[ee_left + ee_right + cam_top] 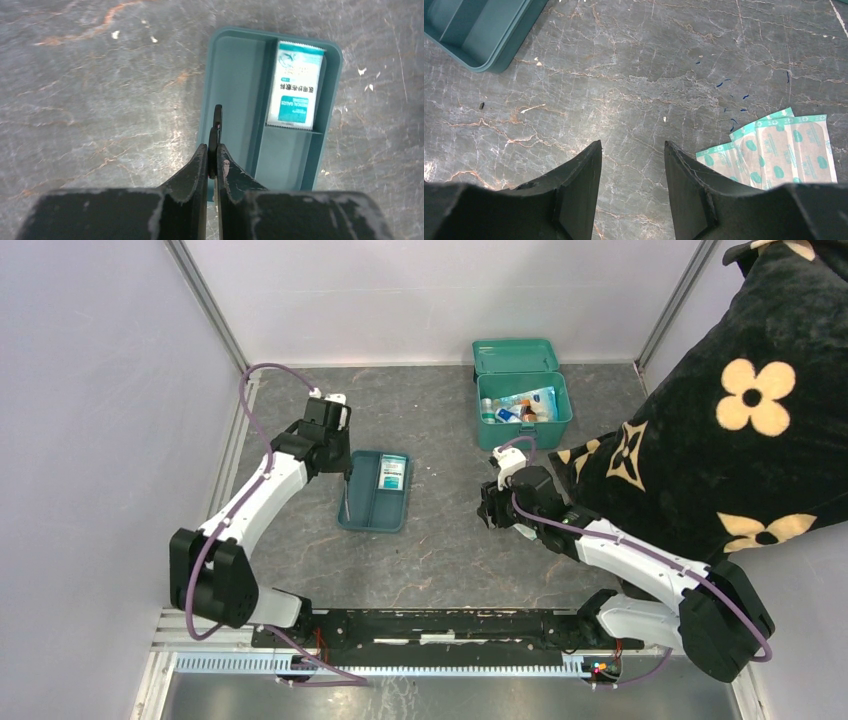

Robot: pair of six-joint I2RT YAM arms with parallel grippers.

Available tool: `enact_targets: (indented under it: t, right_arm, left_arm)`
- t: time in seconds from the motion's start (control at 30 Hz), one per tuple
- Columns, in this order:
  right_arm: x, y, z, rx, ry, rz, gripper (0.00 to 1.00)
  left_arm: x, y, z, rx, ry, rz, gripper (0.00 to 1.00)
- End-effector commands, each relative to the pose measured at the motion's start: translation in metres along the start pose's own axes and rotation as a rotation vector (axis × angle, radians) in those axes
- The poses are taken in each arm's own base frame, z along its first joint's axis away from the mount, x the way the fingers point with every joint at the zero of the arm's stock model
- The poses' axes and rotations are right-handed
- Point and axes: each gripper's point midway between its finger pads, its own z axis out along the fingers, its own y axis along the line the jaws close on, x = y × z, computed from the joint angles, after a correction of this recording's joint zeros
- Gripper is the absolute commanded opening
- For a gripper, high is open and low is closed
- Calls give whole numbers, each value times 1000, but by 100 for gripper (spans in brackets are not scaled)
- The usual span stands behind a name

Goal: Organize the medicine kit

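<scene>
Next, my left gripper shifts over the tray's long empty compartment (361, 497) (237, 102), lowers and releases the tool. The compartment lies below it, to its right in the top view.
The medicine kit (524, 408), a teal-green box, stands at the back with its lid (515, 355) open and several items inside. A shallow teal divided tray (362, 512) (235, 75) lies left of centre and holds a teal-and-white packet (392, 474) (294, 85). My left gripper (345, 470) (214, 150) hangs over the tray's left edge. It is shut on a thin dark object (217, 117) seen edge-on, so I cannot tell what it is. My right gripper (490, 512) (633, 145) is open over bare table, with bandage strips (774, 150) just to its right.
A large black cushion with cream flowers (740, 410) fills the right side, next to the kit and the right arm. White walls close the left and back. The tray's corner (479, 35) shows at the upper left of the right wrist view.
</scene>
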Motion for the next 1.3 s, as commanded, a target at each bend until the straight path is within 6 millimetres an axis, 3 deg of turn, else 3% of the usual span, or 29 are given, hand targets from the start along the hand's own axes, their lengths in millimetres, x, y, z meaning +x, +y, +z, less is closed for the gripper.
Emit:
enact_targets:
  t: [0.0,0.33,0.6,1.27]
  right_arm:
    - [-14,2,-1,-9,-33,-26,55]
    - [-4,-4,-3,7,-42,-18,56]
    - [-4,-8,-5,23,-48,-28,57]
    - [5,-16,-7,37,-42,-24,58]
  left_arm:
    - [-18,-20,9,143,-25,88,2]
    - [-32,-33,38,174,-2,120,2]
    - [-20,-37,63,168,75,107,2]
    - [11,-50,88,241,163,114,2]
